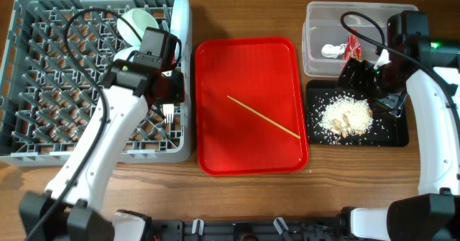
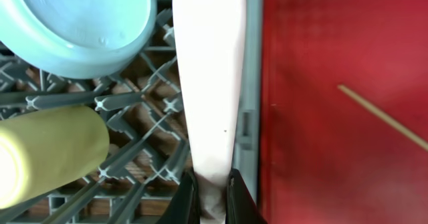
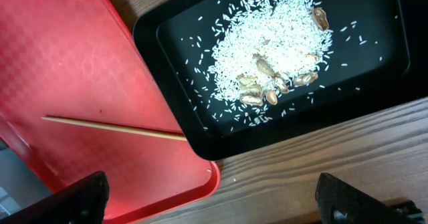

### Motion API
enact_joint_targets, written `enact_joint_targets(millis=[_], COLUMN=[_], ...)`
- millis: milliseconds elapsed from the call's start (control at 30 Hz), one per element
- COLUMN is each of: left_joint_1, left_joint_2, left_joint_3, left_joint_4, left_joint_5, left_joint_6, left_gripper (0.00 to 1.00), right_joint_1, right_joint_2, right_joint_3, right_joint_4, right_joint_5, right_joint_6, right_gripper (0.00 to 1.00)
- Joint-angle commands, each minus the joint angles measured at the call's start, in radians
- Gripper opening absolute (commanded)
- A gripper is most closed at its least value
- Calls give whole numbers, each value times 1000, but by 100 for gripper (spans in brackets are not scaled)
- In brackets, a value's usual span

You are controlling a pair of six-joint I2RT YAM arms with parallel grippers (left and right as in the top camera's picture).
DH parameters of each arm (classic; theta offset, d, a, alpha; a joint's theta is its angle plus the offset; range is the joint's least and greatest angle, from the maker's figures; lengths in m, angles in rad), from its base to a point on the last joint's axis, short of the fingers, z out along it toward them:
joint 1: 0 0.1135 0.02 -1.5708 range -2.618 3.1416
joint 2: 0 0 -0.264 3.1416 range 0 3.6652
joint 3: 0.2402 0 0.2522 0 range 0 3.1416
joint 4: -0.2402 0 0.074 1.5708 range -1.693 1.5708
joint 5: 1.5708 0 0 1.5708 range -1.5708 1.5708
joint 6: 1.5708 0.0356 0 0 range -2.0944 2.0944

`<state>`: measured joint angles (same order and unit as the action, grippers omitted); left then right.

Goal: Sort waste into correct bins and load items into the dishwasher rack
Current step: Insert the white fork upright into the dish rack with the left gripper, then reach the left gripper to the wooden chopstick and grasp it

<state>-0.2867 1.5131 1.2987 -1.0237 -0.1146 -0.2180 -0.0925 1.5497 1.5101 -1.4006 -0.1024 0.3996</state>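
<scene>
My left gripper needs to go down a little and let go of the white utensil, because the utensil is already over the dishwasher rack.
My left gripper (image 2: 212, 192) is shut on the white utensil (image 2: 209, 70), which is over the right side of the grey dishwasher rack (image 1: 43, 83). The overhead view (image 1: 180, 21) shows a plate standing on edge just inside the rack's right wall. A mint-green bowl (image 2: 80, 23) and the yellow cup (image 2: 47, 150) lie in the rack to its left. The white utensil is still held above the rack floor. The chopstick (image 1: 264, 116) lies on the red tray (image 1: 215, 147). My right gripper (image 1: 370, 79) is open and empty over the black tray (image 1: 392, 137), which holds rice crumbs (image 3: 274, 43).
The clear tub (image 1: 316, 25) at the back right holds the white scrap (image 1: 331, 51) and the red wrapper (image 1: 353, 48). A few brown nut-like pieces (image 3: 257, 93) lie among the crumbs. The red tray sits between the rack and the bins.
</scene>
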Motion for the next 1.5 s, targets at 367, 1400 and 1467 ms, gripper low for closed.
enact_joint_targets(millis=[367, 1400, 1467], left_joint_1=[17, -547, -547], left_joint_2=[164, 498, 529], left_joint_3=[-7, 42, 42], left_joint_4=[53, 415, 414], left_joint_5=[20, 2, 0], left_joint_6=[31, -864, -864], left_gripper=[74, 68, 67], right_joint_1=[4, 4, 4], right_joint_2=[-22, -22, -22], right_joint_3=[18, 18, 18], right_joint_4=[-6, -6, -6], right_joint_5=[17, 17, 17], right_joint_6=[-6, -5, -5], right_gripper=[100, 100, 100])
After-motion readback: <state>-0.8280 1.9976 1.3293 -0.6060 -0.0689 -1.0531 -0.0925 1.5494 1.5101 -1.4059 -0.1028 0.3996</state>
